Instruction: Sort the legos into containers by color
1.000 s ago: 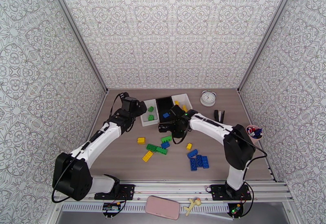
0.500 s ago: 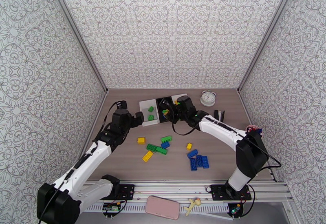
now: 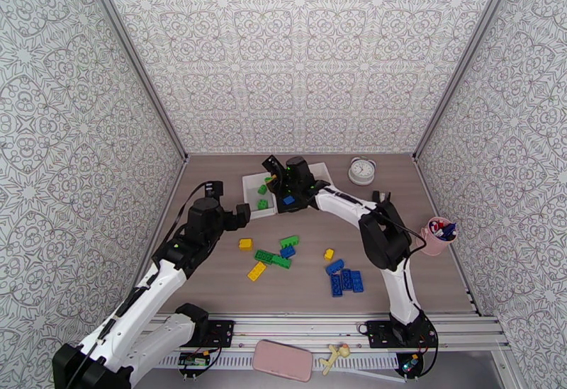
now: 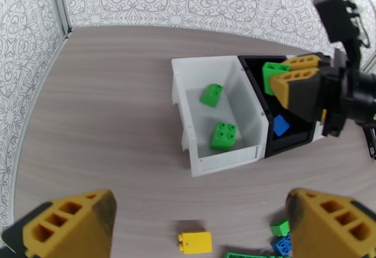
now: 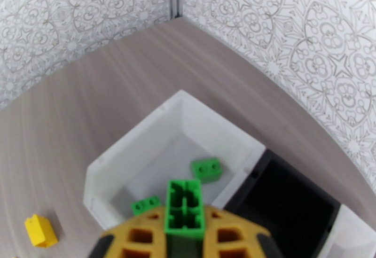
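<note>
Next, my right gripper moves down past the side between the containers and releases its matching green lego inside. The white container holding green legos lies below it.
My right gripper is shut on a green lego and hangs over the wall between the left white container and the black container. The left wrist view shows that lego in the right gripper's fingers. Two green legos lie in the white container, and a blue one lies in the black container. My left gripper stands open just in front of the white container, holding nothing. Loose green, yellow and blue legos lie mid-table.
The second white container sits right of the black one. A clock, a black stapler and a pink pen cup stand along the right side. A cluster of blue legos lies front right. A pink case rests on the front rail.
My right gripper has swung from in front of the black container to the back left, above the containers, carrying the green lego. My left gripper has drawn back from the white container, still open.
</note>
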Available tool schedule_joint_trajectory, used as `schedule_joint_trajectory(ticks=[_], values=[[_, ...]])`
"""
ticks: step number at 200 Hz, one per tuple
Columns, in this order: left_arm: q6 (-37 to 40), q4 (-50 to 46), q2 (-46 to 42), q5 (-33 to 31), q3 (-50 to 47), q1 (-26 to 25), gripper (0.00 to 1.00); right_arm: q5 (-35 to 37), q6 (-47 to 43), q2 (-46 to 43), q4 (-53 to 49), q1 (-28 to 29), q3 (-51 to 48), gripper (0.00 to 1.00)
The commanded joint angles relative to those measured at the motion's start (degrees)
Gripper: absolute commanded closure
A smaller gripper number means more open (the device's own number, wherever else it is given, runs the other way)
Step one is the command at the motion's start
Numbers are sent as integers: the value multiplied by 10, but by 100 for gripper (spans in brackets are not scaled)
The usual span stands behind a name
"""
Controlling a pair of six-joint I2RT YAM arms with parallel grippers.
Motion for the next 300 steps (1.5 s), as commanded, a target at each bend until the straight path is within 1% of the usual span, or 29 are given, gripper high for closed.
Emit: schedule_joint_trajectory(ticks=[1,32,49,62,73,94,108,125,132,149,161,181,196,215,224,233,248,279,285,300], values=[[20,2,4,11,-6,-9,0,-23,-6,48,-28,2,61,94],[37,10,5,9,-8,-21,0,-6,0,96,-51,2,117,93],[48,17,1,7,-11,-26,0,5,1,105,-54,2,129,90],[57,24,-2,10,-14,-27,0,8,-2,102,-57,2,130,83],[63,28,-3,16,-17,-28,0,4,-8,91,-62,2,127,72],[72,39,1,27,-21,-29,0,5,-15,55,-62,2,102,57],[83,44,5,38,-21,-31,0,13,-16,20,-45,1,66,42],[112,46,13,69,-21,-33,0,26,-14,-25,-9,-1,6,37],[126,44,17,88,-18,-33,0,31,-11,-48,7,-4,-23,29],[156,34,34,126,-5,-37,0,34,-6,-104,49,-14,-98,22],[178,27,51,139,6,-45,0,32,-2,-144,80,-24,-154,17],[211,15,84,148,24,-64,0,15,0,-205,126,-46,-249,14],[241,1,113,170,41,-75,0,1,-5,-250,168,-65,-323,13],[271,-35,159,192,75,-94,0,-15,-31,-307,165,-86,-390,12],[280,-55,184,192,94,-104,0,-18,-45,-335,155,-94,-416,12],[287,-68,207,181,109,-118,0,-21,-55,-362,149,-102,-439,11],[302,-85,241,182,133,-135,1,-22,-61,-405,144,-114,-474,11],[311,-131,315,185,194,-157,6,-17,-61,-480,144,-133,-527,10],[317,-144,330,185,208,-161,9,-19,-64,-493,141,-135,-535,10],[329,-173,365,175,237,-171,10,-37,-78,-521,120,-139,-549,10]])
